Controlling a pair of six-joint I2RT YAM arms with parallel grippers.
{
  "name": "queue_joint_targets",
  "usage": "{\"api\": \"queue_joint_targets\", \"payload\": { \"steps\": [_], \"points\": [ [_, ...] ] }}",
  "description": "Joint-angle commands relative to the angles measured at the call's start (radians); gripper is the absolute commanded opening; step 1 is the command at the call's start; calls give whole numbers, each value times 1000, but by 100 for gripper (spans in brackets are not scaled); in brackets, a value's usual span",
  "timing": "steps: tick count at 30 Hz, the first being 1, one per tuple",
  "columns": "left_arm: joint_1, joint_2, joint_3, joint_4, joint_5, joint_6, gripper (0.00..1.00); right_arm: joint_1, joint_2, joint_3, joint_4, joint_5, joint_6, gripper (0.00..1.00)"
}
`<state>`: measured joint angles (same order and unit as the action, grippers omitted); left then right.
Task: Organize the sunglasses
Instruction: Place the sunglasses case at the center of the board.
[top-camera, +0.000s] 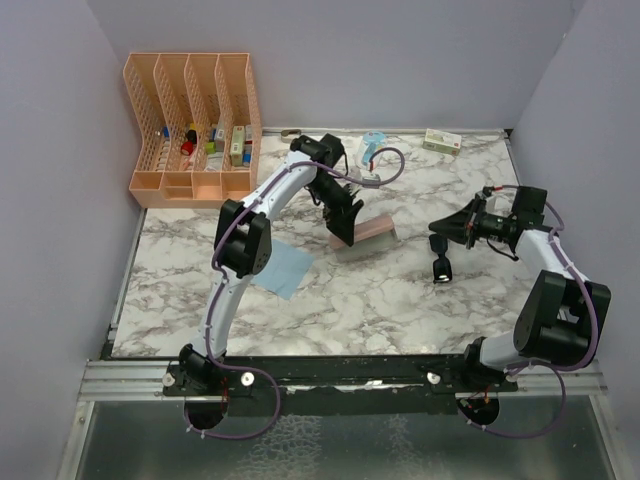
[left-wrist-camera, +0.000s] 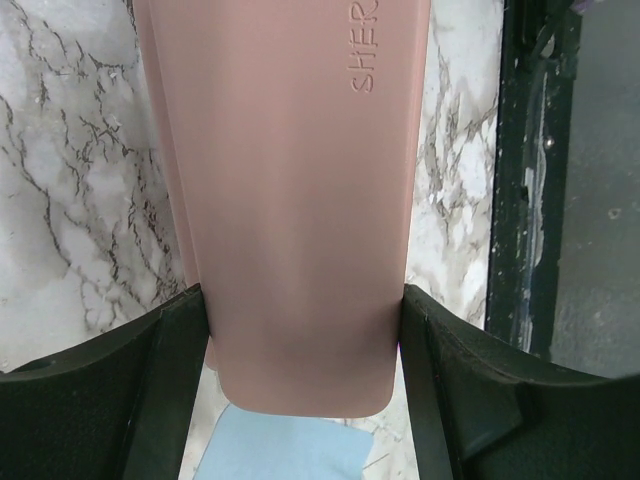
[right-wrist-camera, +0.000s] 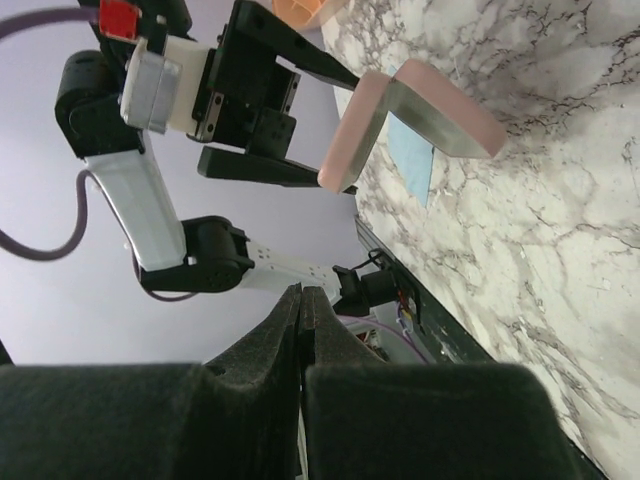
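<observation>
My left gripper will next tilt the lid to turn the open case's base (top-camera: 368, 248) flatter onto the marble, because the hollow of the case slants toward the near edge of the table.
The pink case (top-camera: 365, 235) stands open on the marble table, its lid raised. My left gripper (top-camera: 345, 225) is shut on the lid, with a finger on each side of it in the left wrist view (left-wrist-camera: 302, 295). The case (left-wrist-camera: 300, 200) fills that view, and it shows as an L shape in the right wrist view (right-wrist-camera: 420, 110). My right gripper (top-camera: 435, 226) is right of the case and raised, its fingers pressed together (right-wrist-camera: 302, 292). The small black sunglasses (top-camera: 440, 266) lie on the table just below its tip. They are hidden in the right wrist view.
A light blue cloth (top-camera: 283, 268) lies left of the case and under my left arm. An orange file organiser (top-camera: 190, 120) stands at the back left. A small box (top-camera: 441, 141) and a light blue item (top-camera: 372, 150) lie along the back wall.
</observation>
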<state>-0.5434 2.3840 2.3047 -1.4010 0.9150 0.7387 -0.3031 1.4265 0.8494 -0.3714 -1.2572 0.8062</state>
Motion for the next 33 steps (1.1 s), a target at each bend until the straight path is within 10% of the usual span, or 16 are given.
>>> {"api": "queue_joint_targets", "payload": {
  "steps": [1, 23, 29, 33],
  "points": [
    [3, 57, 43, -11, 139, -77, 0, -5, 16, -30, -47, -22, -71, 1],
    [18, 154, 73, -12, 176, -191, 0, 27, 125, -37, -24, 21, -71, 1],
    [27, 166, 85, -10, 157, -196, 55, 33, 132, -39, -10, 12, -71, 15],
    [28, 160, 88, -10, 153, -189, 66, 39, 134, -51, 7, 17, -64, 33]
  ]
}}
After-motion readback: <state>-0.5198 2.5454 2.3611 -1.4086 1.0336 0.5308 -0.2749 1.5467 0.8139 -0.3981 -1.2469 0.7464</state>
